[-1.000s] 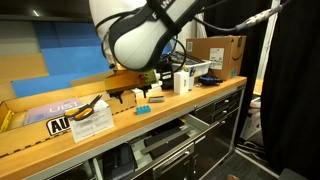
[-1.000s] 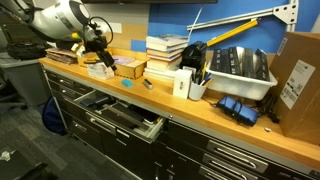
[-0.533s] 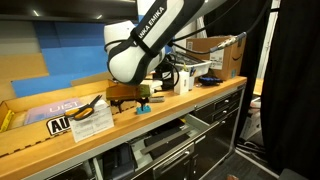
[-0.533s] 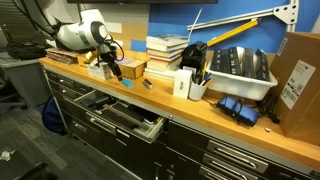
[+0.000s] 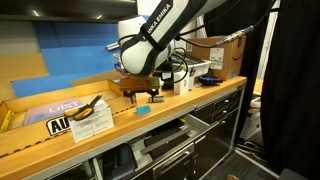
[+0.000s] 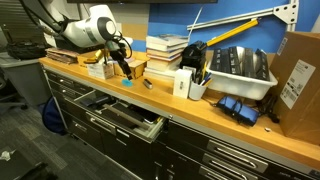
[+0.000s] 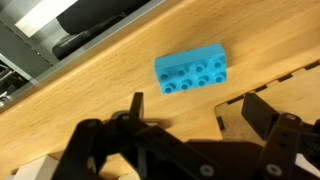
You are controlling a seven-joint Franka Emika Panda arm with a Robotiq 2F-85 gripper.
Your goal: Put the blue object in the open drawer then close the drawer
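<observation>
My gripper lowers toward the drawer side next until its open fingers straddle the blue block's short ends, because the block lies below and ahead of them.
The blue object (image 7: 191,73) is a small teal-blue studded block lying flat on the wooden countertop; it shows in both exterior views (image 5: 142,110) (image 6: 126,83). My gripper (image 7: 200,108) is open and empty, and hovers just above and slightly behind the block, its fingers spread wider than the block. It also shows in both exterior views (image 5: 141,94) (image 6: 124,70). The drawer (image 6: 125,120) stands pulled out below the counter's front edge, directly under the block, with dark contents inside. It shows in an exterior view (image 5: 165,140) too.
A flat wooden box (image 6: 128,67) lies beside the block, under one finger. A stack of books (image 6: 165,54), a white container (image 6: 183,84), a white bin (image 6: 240,68) and a cardboard box (image 6: 298,80) stand further along the counter. Papers and scissors (image 5: 90,115) lie at the other end.
The arm has swung along the counter toward the blue block and come down, so the open gripper now hangs over it. The block and drawer have not moved.
</observation>
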